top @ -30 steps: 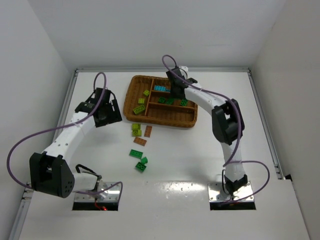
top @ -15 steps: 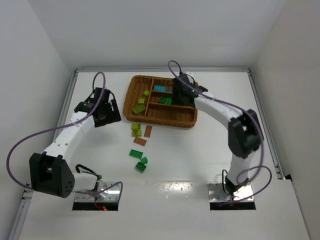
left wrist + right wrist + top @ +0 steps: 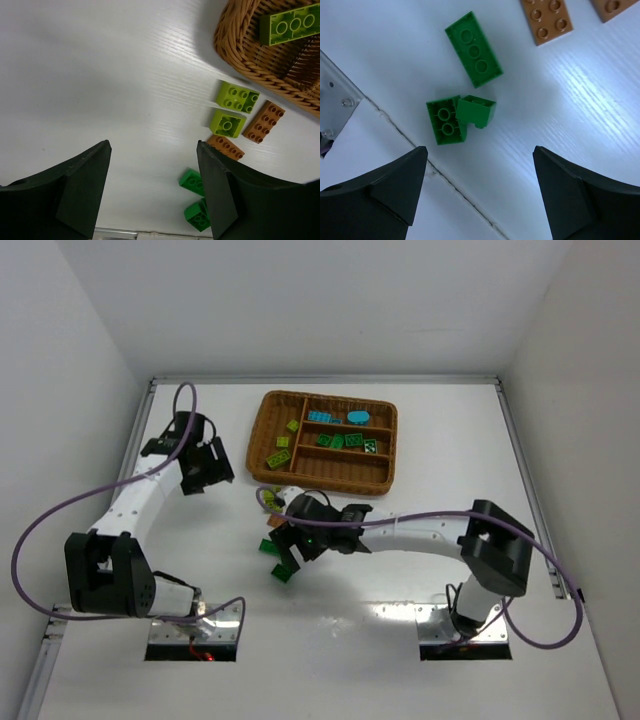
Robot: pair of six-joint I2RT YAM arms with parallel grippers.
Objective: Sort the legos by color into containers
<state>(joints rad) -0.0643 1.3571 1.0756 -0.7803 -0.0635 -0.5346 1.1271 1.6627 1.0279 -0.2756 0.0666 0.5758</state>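
The smaller of the touching dark green bricks is below my right gripper, centered between my fingers in the wrist view, so I will go down around it next and close.
The wicker tray (image 3: 385,475) holds cyan legos (image 3: 325,417), dark green legos (image 3: 345,442) and yellow-green legos (image 3: 280,455) in separate sections. Loose legos lie in front of it. My right gripper (image 3: 288,552) hovers open over them. In the right wrist view the right gripper (image 3: 480,150) is empty, just short of two touching dark green bricks (image 3: 446,121) and a longer dark green brick (image 3: 473,49). My left gripper (image 3: 210,478) hangs open left of the tray. The left gripper (image 3: 152,147) holds nothing; two yellow-green bricks (image 3: 237,97) and two brown bricks (image 3: 263,121) lie beyond it.
The tray's near-left corner (image 3: 250,55) shows in the left wrist view with a long yellow-green brick (image 3: 290,27) inside. A seam and a metal plate (image 3: 335,110) at the table's front edge lie just past the dark green bricks. White walls enclose the table.
My right arm has swung from over the tray down to the loose bricks at the front, and its jaws have opened. My left gripper has shifted slightly left.
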